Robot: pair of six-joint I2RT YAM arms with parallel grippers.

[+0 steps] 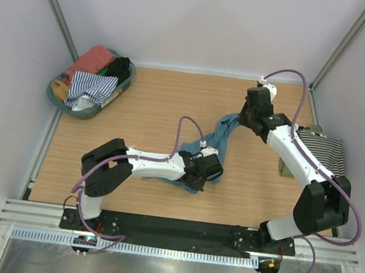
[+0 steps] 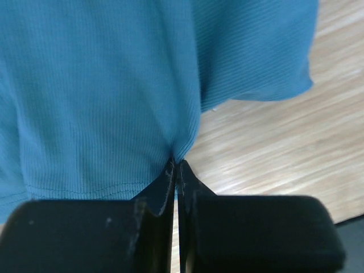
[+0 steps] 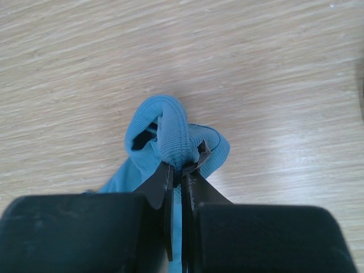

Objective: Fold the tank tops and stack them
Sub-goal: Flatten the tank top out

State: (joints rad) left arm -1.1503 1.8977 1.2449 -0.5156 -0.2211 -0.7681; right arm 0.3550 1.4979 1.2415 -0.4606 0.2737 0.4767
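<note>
My right gripper is to lower the strap and bring it back toward my base, then let it go on the bare wood (image 1: 243,146) beside the teal top.
A teal blue tank top (image 1: 221,138) lies loosely over the middle of the wooden table, with one end lifted by my right gripper. My left gripper (image 1: 199,174) is shut on its lower end; in the left wrist view the black fingertips (image 2: 176,165) pinch a fold of the ribbed teal cloth (image 2: 102,85) near its hem. My right gripper (image 1: 237,120) is shut on the upper end, where a rolled strap of the teal top (image 3: 170,128) bunches above the closed jaws (image 3: 183,170). A black-and-white striped top (image 1: 325,150) lies folded on an olive green one (image 1: 287,169) at the right edge.
A round teal basket (image 1: 128,81) stands at the back left, holding a coral top (image 1: 92,57), a striped one (image 1: 93,88), dark cloth (image 1: 117,67) and a mustard piece (image 1: 59,90). White walls and metal posts enclose the table.
</note>
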